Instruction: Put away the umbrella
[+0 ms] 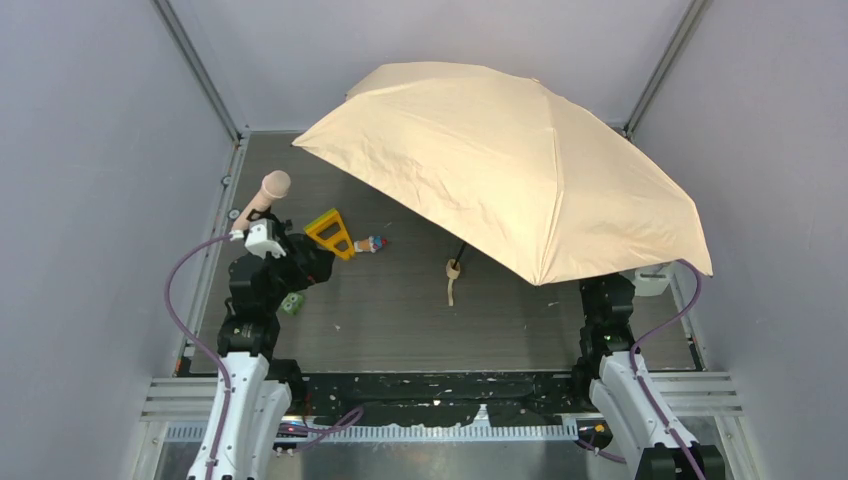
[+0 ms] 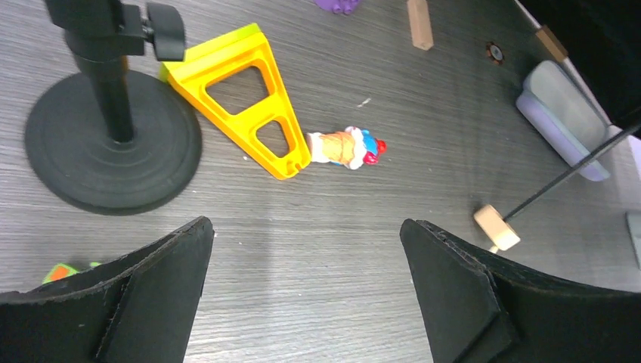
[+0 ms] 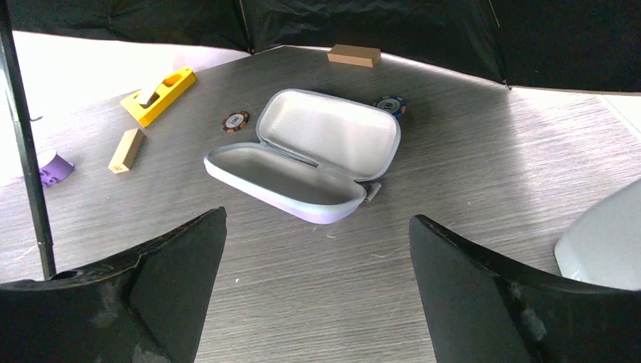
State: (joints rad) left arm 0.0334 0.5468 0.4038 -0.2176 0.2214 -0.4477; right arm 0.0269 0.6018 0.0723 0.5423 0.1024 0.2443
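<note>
My left gripper should swing its open fingers to the right in the top view and turn beneath the canopy, because the umbrella's thin black shaft (image 1: 461,252) (image 2: 567,175) is that way.
The umbrella (image 1: 510,165) stands open on the table, its pale beige canopy covering the back right. Its thin black shaft (image 2: 567,175) slants down to the small tan handle (image 1: 453,268), which rests on the table with its wrist loop. My left gripper (image 2: 306,227) hangs open over bare table, with the handle (image 2: 497,228) just beyond its right finger. My right gripper (image 3: 317,219) is open under the canopy's dark underside (image 3: 378,23), with nothing between its fingers. The shaft (image 3: 26,151) runs down that view's left edge. In the top view the canopy hides the right gripper.
A pink-headed microphone (image 1: 275,185) on a black round-based stand (image 2: 113,136) sits left. Near it lie a yellow triangular piece (image 2: 249,98) and a small ice-cream toy (image 2: 348,146). An open lavender-grey case (image 3: 310,155), wooden blocks (image 3: 127,150), chips (image 3: 235,121) and a white object (image 3: 605,242) lie under the canopy.
</note>
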